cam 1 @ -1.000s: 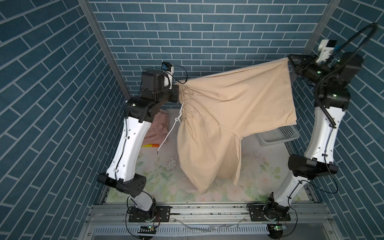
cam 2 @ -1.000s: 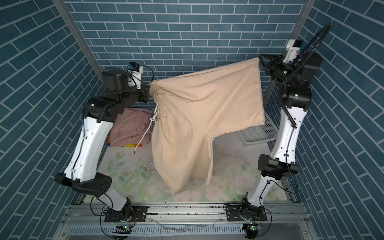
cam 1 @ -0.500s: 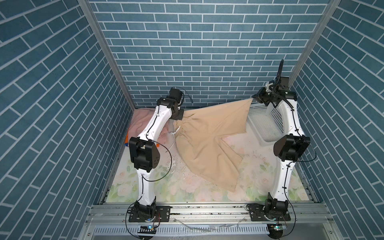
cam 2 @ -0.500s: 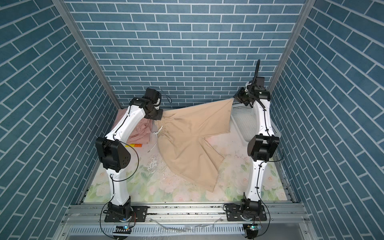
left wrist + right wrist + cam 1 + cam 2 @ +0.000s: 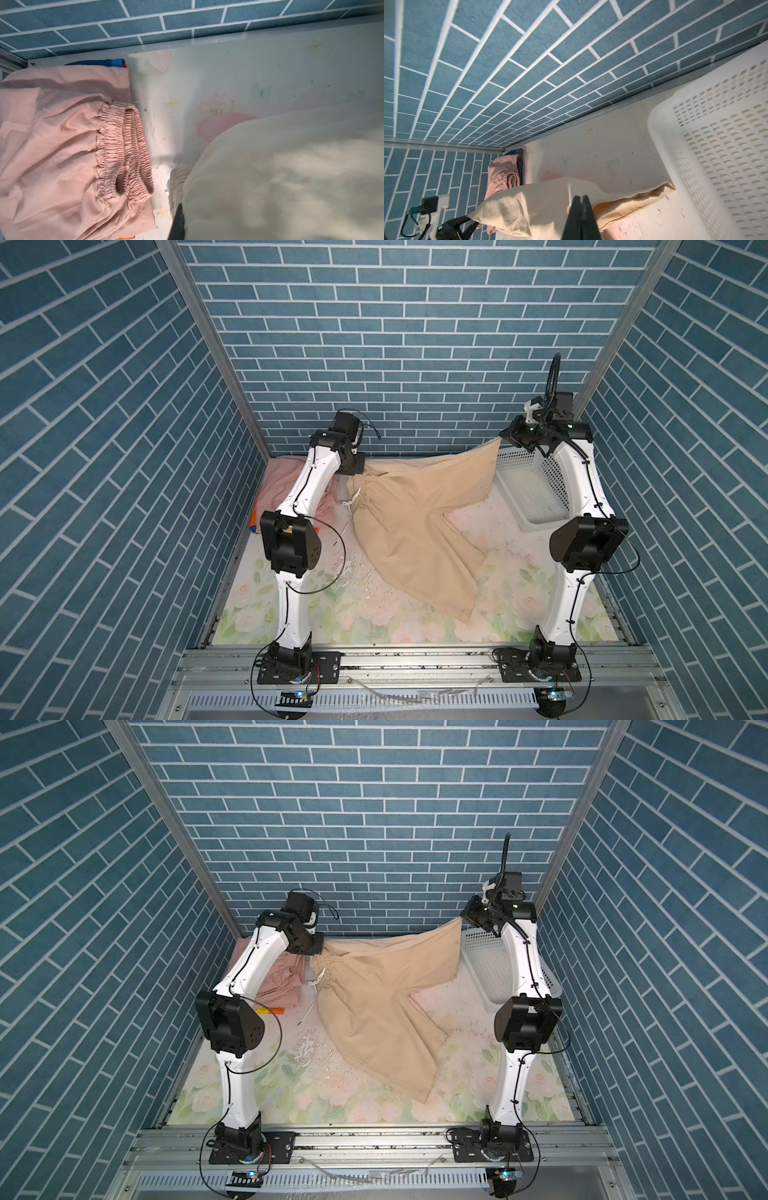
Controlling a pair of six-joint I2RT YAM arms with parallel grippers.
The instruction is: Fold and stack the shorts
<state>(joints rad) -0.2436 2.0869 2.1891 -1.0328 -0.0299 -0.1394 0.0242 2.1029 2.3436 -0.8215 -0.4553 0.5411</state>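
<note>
The corner of the beige shorts' gathered waist is still up in the air. Next, I will lower my left gripper to the table beside the folded pink shorts and let go of the corner.
The beige shorts (image 5: 415,510) (image 5: 374,994) lie spread on the flowered table, stretched along the back between both grippers, one leg reaching toward the front. My left gripper (image 5: 362,466) (image 5: 322,947) is shut on the gathered waist's corner, with the white drawstring (image 5: 351,502) hanging beside it. One dark finger (image 5: 177,222) shows in the left wrist view, the rest under beige cloth (image 5: 280,176). My right gripper (image 5: 503,440) (image 5: 581,200) is shut on a leg's hem corner. The folded pink shorts (image 5: 280,477) (image 5: 62,145) rest at the back left on the rainbow-striped shorts (image 5: 99,62) (image 5: 272,1011).
A white perforated basket (image 5: 532,485) (image 5: 716,166) stands at the back right, right beside my right gripper. The brick back wall is close behind both grippers. Flaked, scuffed patches mark the table (image 5: 353,572) in front of the left arm.
Both arms have dropped from high up and reached to the back of the table. The beige shorts, hanging in the air before, now lie on the table, still gripped at both ends.
</note>
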